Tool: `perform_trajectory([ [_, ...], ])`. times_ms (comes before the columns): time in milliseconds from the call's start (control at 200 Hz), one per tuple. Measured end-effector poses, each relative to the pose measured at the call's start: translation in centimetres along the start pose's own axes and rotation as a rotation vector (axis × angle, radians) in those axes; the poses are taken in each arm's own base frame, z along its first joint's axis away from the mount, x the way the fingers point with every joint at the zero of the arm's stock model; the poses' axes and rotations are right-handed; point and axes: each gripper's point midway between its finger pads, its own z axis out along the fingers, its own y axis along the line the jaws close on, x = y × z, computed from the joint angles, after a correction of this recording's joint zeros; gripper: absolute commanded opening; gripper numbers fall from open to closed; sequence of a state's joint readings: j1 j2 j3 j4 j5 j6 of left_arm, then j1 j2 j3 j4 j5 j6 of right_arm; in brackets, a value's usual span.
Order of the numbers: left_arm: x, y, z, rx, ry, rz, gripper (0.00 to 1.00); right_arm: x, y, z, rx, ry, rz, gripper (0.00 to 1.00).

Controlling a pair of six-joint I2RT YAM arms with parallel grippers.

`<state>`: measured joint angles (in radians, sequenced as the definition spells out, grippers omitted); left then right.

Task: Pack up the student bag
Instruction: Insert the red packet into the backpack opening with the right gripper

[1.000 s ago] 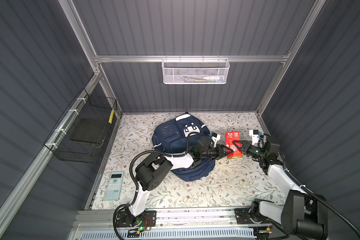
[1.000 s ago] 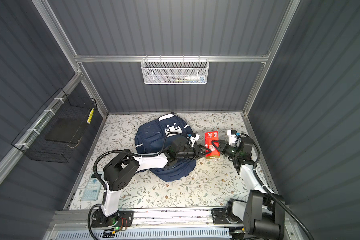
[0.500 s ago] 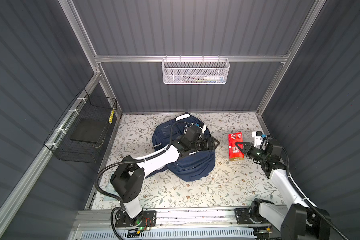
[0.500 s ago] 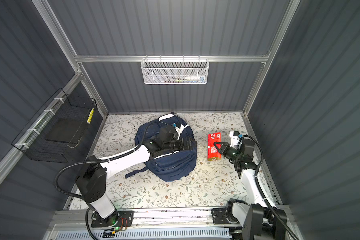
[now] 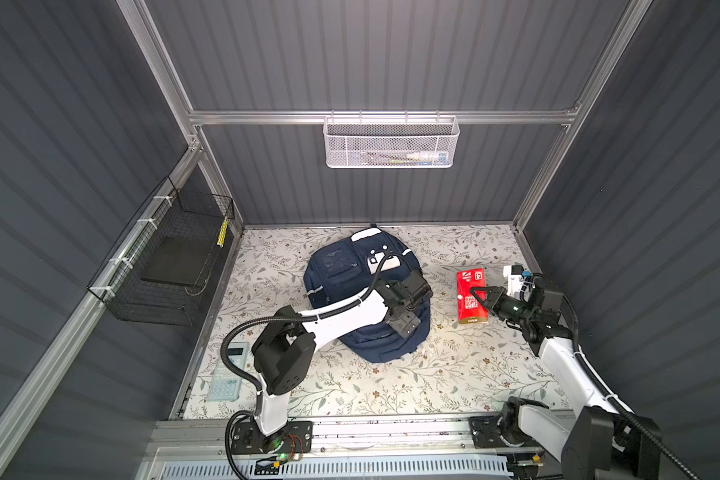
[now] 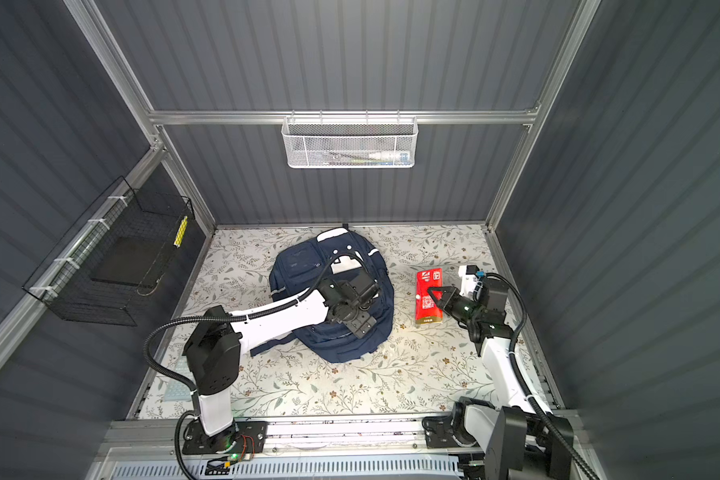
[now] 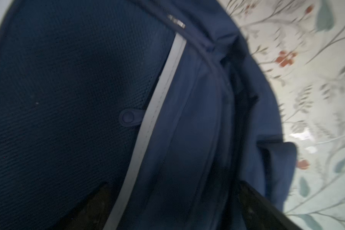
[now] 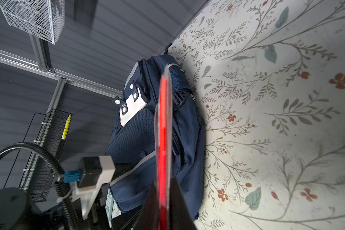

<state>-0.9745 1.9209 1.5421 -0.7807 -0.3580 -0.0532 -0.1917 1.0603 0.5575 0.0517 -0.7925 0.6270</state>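
My right gripper moves to the student bag's edge by the flat red packet next, lowers inside and releases it, since the packet still hangs outside the bag.
The student bag, navy with white patches, lies flat in the middle of the floral table. My left gripper hovers open over the bag's right side. In the left wrist view its jaws stand wide over blue fabric and a grey stripe, with nothing between them. My right gripper is shut on the edge of a flat red packet, to the right of the bag.
A pale calculator lies at the table's left edge beside the left arm's base. A black wire basket hangs on the left wall holding a dark slab. A white mesh basket with pens hangs on the back wall.
My left gripper has let go of the red packet, pulled back left over the bag and opened wide. The right gripper keeps the packet and has drawn it slightly right.
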Motion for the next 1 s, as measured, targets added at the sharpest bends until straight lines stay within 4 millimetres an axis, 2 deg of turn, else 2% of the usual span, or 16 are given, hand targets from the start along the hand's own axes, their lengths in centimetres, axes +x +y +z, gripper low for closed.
perform_trajectory([
  [35, 0.2, 0.3, 0.3, -0.023, 0.012, 0.014, 0.94, 0.0, 0.0, 0.0, 0.0, 0.0, 0.0, 0.0],
  [60, 0.3, 0.6, 0.4, -0.04, 0.018, 0.021, 0.87, 0.0, 0.0, 0.0, 0.0, 0.0, 0.0, 0.0],
  [75, 0.3, 0.7, 0.5, -0.049, 0.021, 0.027, 0.78, 0.0, 0.0, 0.0, -0.001, 0.001, 0.0, 0.0],
  [145, 0.1, 1.2, 0.6, -0.081, 0.024, 0.037, 0.17, 0.1, 0.1, 0.1, -0.002, 0.003, -0.001, 0.0],
  [180, -0.1, 1.3, 0.5, -0.087, 0.022, 0.038, 0.0, 0.2, 0.1, 0.1, -0.003, 0.007, -0.002, 0.0],
  [295, -1.1, 0.7, -0.4, -0.074, -0.001, 0.046, 0.0, 1.3, 0.4, 0.7, -0.01, 0.036, -0.007, 0.0],
  [445, -3.4, 1.2, -2.4, -0.019, -0.066, -0.009, 0.0, 4.9, 0.9, 2.1, -0.017, 0.11, 0.028, 0.0],
  [505, -4.5, 2.1, -3.6, 0.026, -0.105, -0.074, 0.0, 6.5, 1.4, 2.7, -0.019, 0.139, 0.036, 0.0],
  [595, -6.5, 4.6, -6.0, 0.076, -0.183, -0.189, 0.0, 8.1, 3.0, 3.6, -0.043, 0.156, 0.035, 0.0],
  [655, -7.6, 6.3, -7.7, 0.102, -0.241, -0.263, 0.0, 8.6, 3.8, 4.2, -0.061, 0.144, 0.036, 0.0],
  [750, -8.5, 7.9, -9.5, 0.149, -0.299, -0.345, 0.0, 9.2, 4.7, 5.3, -0.076, 0.126, 0.049, 0.0],
  [871, -8.8, 7.9, -10.0, 0.208, -0.315, -0.396, 0.0, 9.6, 4.6, 8.2, -0.066, 0.125, 0.071, 0.0],
  [996, -9.0, 7.3, -10.1, 0.241, -0.314, -0.419, 0.0, 9.8, 4.5, 12.5, -0.058, 0.138, 0.099, 0.0],
])
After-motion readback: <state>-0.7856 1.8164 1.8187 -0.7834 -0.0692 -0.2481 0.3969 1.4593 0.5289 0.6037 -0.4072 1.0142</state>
